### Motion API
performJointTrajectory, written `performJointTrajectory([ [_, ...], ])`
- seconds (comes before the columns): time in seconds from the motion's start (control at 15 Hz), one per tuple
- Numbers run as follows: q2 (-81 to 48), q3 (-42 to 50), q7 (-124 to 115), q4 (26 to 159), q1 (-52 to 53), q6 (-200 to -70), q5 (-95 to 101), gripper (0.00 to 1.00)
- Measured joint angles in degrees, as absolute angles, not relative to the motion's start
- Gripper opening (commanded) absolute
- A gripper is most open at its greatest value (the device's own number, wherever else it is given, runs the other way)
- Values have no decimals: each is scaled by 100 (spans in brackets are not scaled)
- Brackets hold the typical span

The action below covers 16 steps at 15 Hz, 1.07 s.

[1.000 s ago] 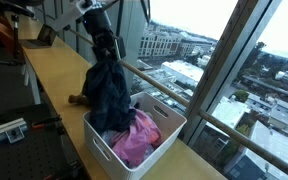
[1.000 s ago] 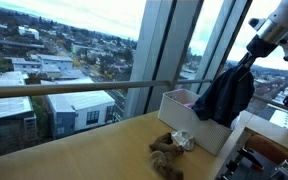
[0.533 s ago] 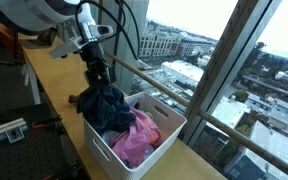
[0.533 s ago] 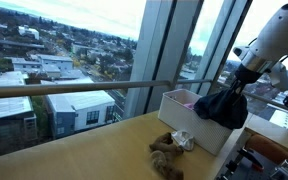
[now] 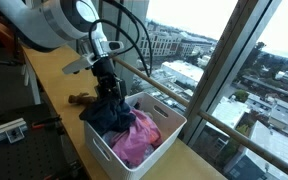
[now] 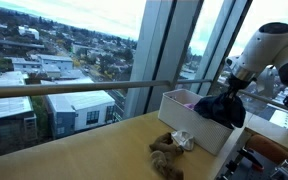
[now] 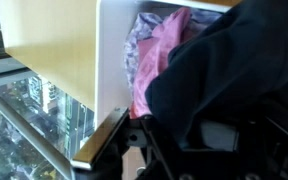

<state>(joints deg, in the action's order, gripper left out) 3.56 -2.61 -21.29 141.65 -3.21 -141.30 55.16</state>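
The bin's window-side part (image 5: 151, 110) (image 7: 136, 75) is between my gripper and the glass. I should lift my gripper toward the window next, then dip it and release the garment over that part of the bin.
My gripper (image 5: 108, 92) is low over a white bin (image 5: 164, 140) and shut on a dark navy garment (image 5: 109, 113), whose bulk rests in the bin and drapes over its near wall. A pink cloth (image 5: 136, 140) lies in the bin beside it. In an exterior view the gripper (image 6: 231, 88) is at the bin's far end (image 6: 184, 112), with the dark garment (image 6: 222, 108) piled on the rim. The wrist view shows the dark garment (image 7: 224, 80) filling the space between the fingers, the pink cloth (image 7: 159, 55) and the bin's white wall (image 7: 114, 50).
The bin stands on a long wooden counter (image 5: 54, 75) along a large window with a metal rail (image 6: 74, 88). A small brown and white crumpled thing (image 6: 169, 147) lies on the counter near the bin. A laptop (image 5: 44, 38) sits at the counter's far end.
The gripper has come down from high above the bin, lowering the hanging dark garment so that it now bunches into the bin.
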Motion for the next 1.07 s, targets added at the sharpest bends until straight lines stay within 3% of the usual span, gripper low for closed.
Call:
performJointTrajectory([
  [0.6,-861,202,-2112,12200,-347,-13832,5702,0],
  [0.73,-1163,213,-2115,11995,-345,-13829,5697,28],
  [1.07,-1662,218,-2117,11737,-277,-13823,5688,62],
])
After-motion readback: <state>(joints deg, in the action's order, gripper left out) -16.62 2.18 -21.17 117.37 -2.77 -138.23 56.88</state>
